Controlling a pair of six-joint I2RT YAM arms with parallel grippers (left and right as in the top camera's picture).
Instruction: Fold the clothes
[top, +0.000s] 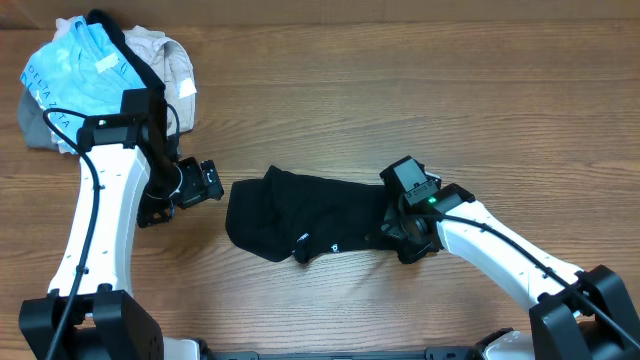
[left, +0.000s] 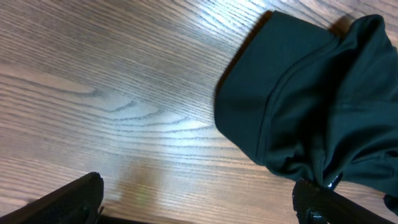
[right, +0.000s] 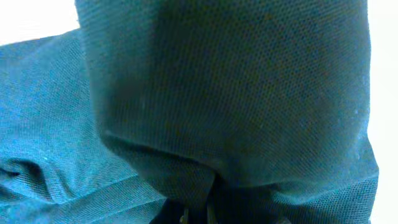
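The T-shirt's held end already lies folded over the black T-shirt's strip, so the robot's right gripper will next ease low along it toward the white logo and then release.
The black T-shirt (top: 300, 210) lies bunched in a long strip across the middle of the wooden table, with a tiny white logo near its front edge. Its left end also shows in the left wrist view (left: 311, 99). My left gripper (top: 205, 185) hangs open and empty just left of the shirt, its two fingers (left: 199, 205) spread wide over bare wood. My right gripper (top: 398, 228) is at the shirt's right end. In the right wrist view dark fabric (right: 217, 93) fills the frame and bunches into the jaws (right: 196, 214), which look shut on it.
A pile of other clothes sits at the back left corner: a light blue shirt with lettering (top: 80, 75), a beige garment (top: 172, 60) and a grey one (top: 35, 122), with a black strip (top: 125, 50) draped over it. The left arm (top: 100, 210) stands beside the pile.
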